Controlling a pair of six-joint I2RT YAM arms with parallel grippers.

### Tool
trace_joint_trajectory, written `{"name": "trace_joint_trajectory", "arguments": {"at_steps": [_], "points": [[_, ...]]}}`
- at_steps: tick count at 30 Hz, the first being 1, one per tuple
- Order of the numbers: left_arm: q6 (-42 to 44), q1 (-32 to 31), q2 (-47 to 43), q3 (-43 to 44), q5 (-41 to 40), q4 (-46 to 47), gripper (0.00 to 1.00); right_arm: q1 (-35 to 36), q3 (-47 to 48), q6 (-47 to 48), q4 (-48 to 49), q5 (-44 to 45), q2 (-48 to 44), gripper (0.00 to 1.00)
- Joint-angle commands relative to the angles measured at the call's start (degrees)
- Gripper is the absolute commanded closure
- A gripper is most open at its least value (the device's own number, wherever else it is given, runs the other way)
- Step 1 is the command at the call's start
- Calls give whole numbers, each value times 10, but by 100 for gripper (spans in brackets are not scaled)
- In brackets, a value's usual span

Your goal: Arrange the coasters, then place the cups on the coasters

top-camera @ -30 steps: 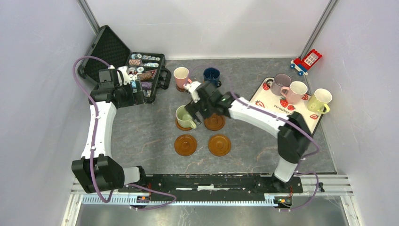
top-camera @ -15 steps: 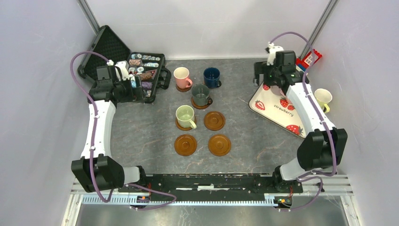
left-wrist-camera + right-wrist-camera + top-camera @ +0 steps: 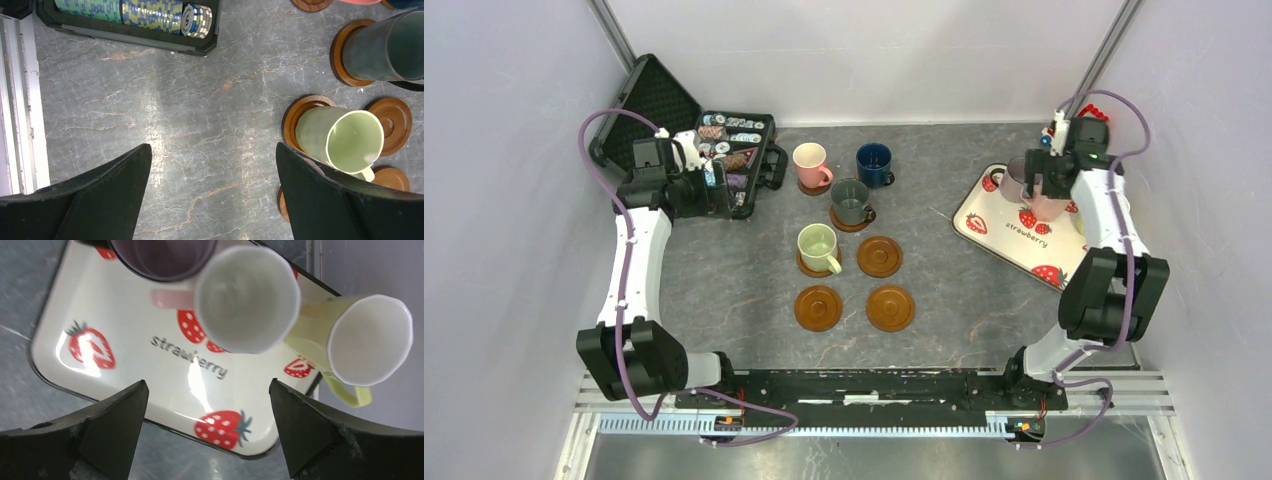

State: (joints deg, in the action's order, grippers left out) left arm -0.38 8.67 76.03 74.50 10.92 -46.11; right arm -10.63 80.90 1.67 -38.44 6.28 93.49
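The right gripper moves back and toward the side next, then lowers open fingers around the cream-yellow cup's handle, since that handle sticks out clear of the other cups.
Four cups stand on coasters mid-table: pink (image 3: 809,160), navy (image 3: 873,160), dark grey-green (image 3: 851,200) and light green (image 3: 817,245). Three coasters (image 3: 880,256), (image 3: 818,307), (image 3: 891,307) are bare. My right gripper (image 3: 1042,195) hangs open above the strawberry tray (image 3: 125,330), just short of the mauve-grey cup (image 3: 162,257), pale pink-white cup (image 3: 247,297) and cream-yellow cup (image 3: 370,340). Nothing is between its fingers (image 3: 115,420). My left gripper (image 3: 213,147) stays open over bare table left of the light green cup (image 3: 345,137).
An open black case of poker chips (image 3: 724,150) sits at the back left, under the left arm's wrist. A red and blue toy block (image 3: 1096,112) lies in the far right corner. White walls close in on both sides.
The right arm let go of the dark grey-green cup on its coaster and swung right to above the tray's cups. The left arm barely moved.
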Motion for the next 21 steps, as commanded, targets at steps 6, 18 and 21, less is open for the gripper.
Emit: {"name": "trace_joint_trajectory", "arguments": {"at_steps": [6,18,21], "points": [[43,3,-12,11,90,29,0,-162,26,306,-80,-159,-19,2],[61,3,-10,29,115,34,0,-251,49,451,-61,-147,39,3],[62,3,-9,31,117,32,0,-260,51,462,-64,-156,55,5]]}}
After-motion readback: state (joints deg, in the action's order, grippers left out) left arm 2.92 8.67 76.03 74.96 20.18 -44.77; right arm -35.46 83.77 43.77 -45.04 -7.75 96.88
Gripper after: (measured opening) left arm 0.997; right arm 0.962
